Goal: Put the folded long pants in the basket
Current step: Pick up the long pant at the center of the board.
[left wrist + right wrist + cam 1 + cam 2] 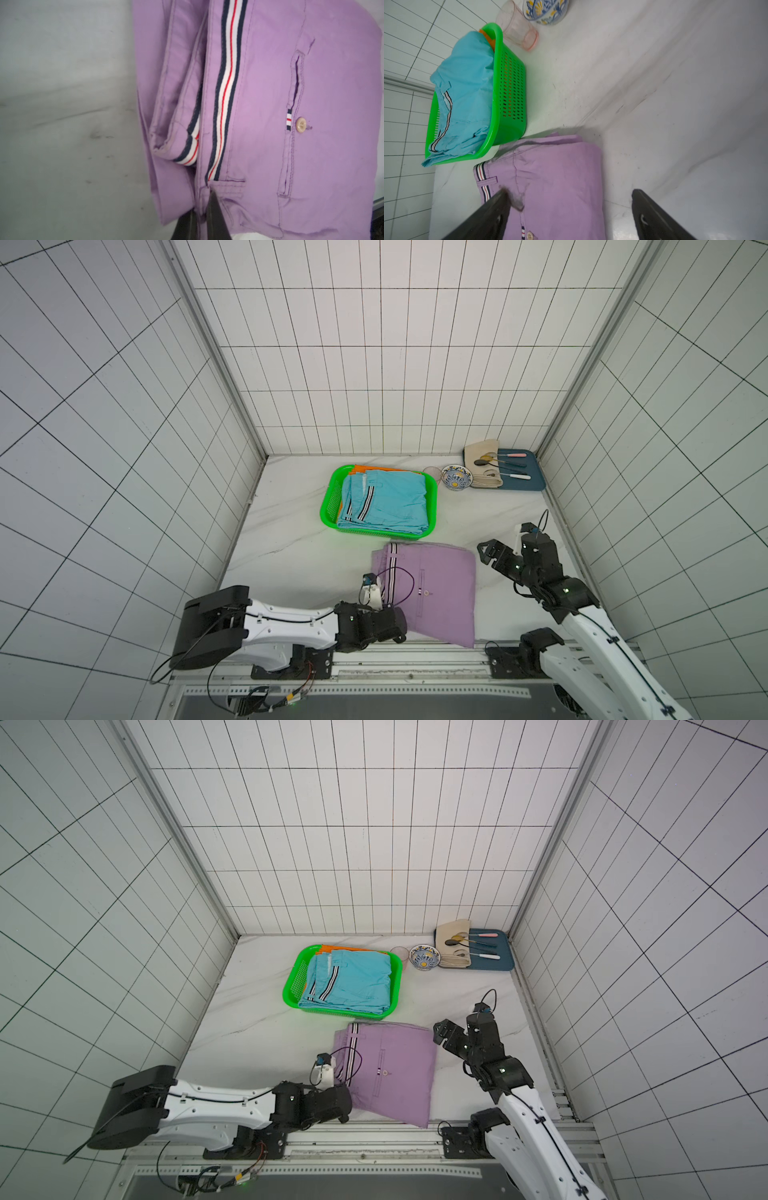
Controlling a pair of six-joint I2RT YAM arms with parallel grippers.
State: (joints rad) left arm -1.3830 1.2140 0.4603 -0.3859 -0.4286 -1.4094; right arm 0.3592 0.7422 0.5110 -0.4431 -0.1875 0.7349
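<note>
The pants' edge point(473, 577) point(602, 195) opposite the stripe runs between the robot's open fingers, so the right gripper should go down and ease back, with its fingers on both sides of that edge, to close.
The lilac folded long pants point(432, 593) point(390, 1073) lie on the marble table in front of the basket. My left gripper point(202, 201) is shut on their striped waistband, at the near left. My right gripper point(571, 192) hangs open over their far right corner, with one finger point(500, 199) above the cloth and the other over bare table. In both top views it point(488, 551) point(444, 1031) stands just right of the pants. The green basket point(328, 506) point(510, 93) holds light blue pants point(390, 502) on top of orange pants point(365, 468).
A pink glass point(432, 471) and a patterned bowl point(456, 477) stand right of the basket. A dark blue tray point(536, 485) with a beige cloth point(482, 456) and spoons sits at the back right corner. Tiled walls close in three sides.
</note>
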